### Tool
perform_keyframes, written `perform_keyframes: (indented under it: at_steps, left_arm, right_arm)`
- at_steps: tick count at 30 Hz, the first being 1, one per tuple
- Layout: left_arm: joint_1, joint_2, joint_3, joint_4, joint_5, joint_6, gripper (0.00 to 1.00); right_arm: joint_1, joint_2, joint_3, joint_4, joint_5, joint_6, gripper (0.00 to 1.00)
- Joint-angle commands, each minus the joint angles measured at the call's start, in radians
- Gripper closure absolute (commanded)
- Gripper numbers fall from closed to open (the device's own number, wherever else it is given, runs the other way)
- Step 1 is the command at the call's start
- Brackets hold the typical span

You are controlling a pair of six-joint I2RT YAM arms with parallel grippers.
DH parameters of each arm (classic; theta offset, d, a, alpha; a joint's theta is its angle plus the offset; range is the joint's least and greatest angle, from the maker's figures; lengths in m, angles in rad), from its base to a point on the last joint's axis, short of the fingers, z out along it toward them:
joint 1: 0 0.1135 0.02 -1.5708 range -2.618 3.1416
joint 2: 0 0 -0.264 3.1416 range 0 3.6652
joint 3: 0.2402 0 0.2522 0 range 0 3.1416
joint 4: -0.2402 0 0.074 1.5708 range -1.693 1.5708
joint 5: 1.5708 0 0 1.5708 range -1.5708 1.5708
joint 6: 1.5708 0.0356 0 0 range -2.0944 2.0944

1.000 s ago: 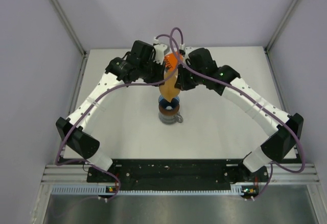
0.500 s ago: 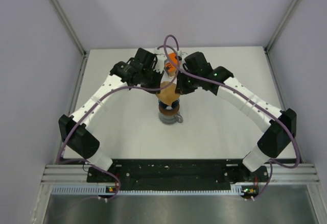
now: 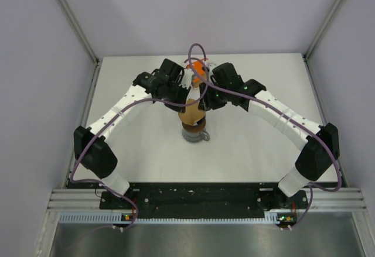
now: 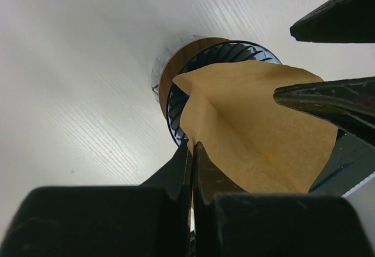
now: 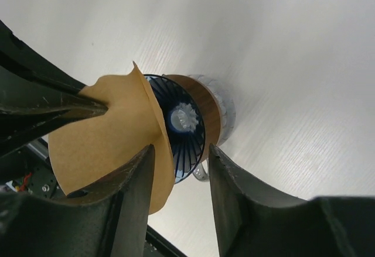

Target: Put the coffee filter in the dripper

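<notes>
I need to gently raise my right gripper next and close its fingers across the filter's free edge (image 3: pixel 203 115) (image 5: pixel 160 197), because only my left gripper holds the filter.
The tan coffee filter (image 3: pixel 190 112) hangs over the blue ribbed dripper (image 5: pixel 188 129), its lower end at the dripper's mouth (image 4: pixel 234 52). My left gripper (image 4: pixel 192 147) is shut on the filter's near edge (image 4: pixel 258 122). My right gripper (image 5: pixel 181 149) is open; one of its fingers (image 4: pixel 319 100) lies against the filter's other side (image 5: pixel 99 134) and the other stands clear of it. In the top view both grippers (image 3: pixel 186 95) (image 3: pixel 203 97) meet above the dripper, which the filter hides.
The dripper sits on a dark brown ring (image 3: pixel 194 127) atop a grey clear pitcher (image 3: pixel 196 136) at the table's middle. An orange box (image 3: pixel 198 68) stands just behind the grippers. White table (image 3: pixel 263 146) all round.
Both grippers have come lower and closer together with the filter. The filter has been lowered toward the dripper and now covers the blue rim in the top view.
</notes>
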Motion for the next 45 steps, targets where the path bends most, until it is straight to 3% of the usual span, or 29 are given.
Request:
perform_keyframes:
  at_steps: [1,5,8,17,24,28,38,45]
  left_arm:
    - [-0.002,0.007,-0.007,0.032,0.037,0.002,1.0]
    - [-0.002,0.013,-0.003,0.035,0.035,0.002,1.0]
    - [-0.004,0.014,-0.009,0.037,0.035,0.005,1.0]
    - [-0.001,-0.004,0.043,0.023,0.038,0.019,0.59]
    - [0.007,-0.026,0.074,0.006,0.023,0.011,0.45]
    - [0.046,-0.049,0.095,0.003,0.064,-0.007,0.35]
    - [0.241,-0.107,-0.001,0.075,0.27,-0.133,0.32]
    - [0.289,-0.124,-0.148,0.175,0.393,-0.202,0.28]
  right_arm:
    - [-0.018,-0.085,0.015,0.073,0.003,-0.013,0.57]
    - [-0.02,-0.101,0.008,0.076,0.001,-0.012,0.58]
    - [-0.02,-0.114,0.002,0.104,-0.047,-0.007,0.64]
    - [-0.02,-0.116,-0.011,0.129,-0.118,-0.003,0.81]
    - [-0.021,-0.078,-0.014,0.147,-0.241,0.017,1.0]
    - [-0.016,-0.053,-0.021,0.147,-0.25,0.022,1.0]
    - [0.02,-0.015,-0.011,0.123,-0.167,0.0,1.0]
    - [0.094,0.097,0.103,-0.031,0.024,-0.072,1.0]
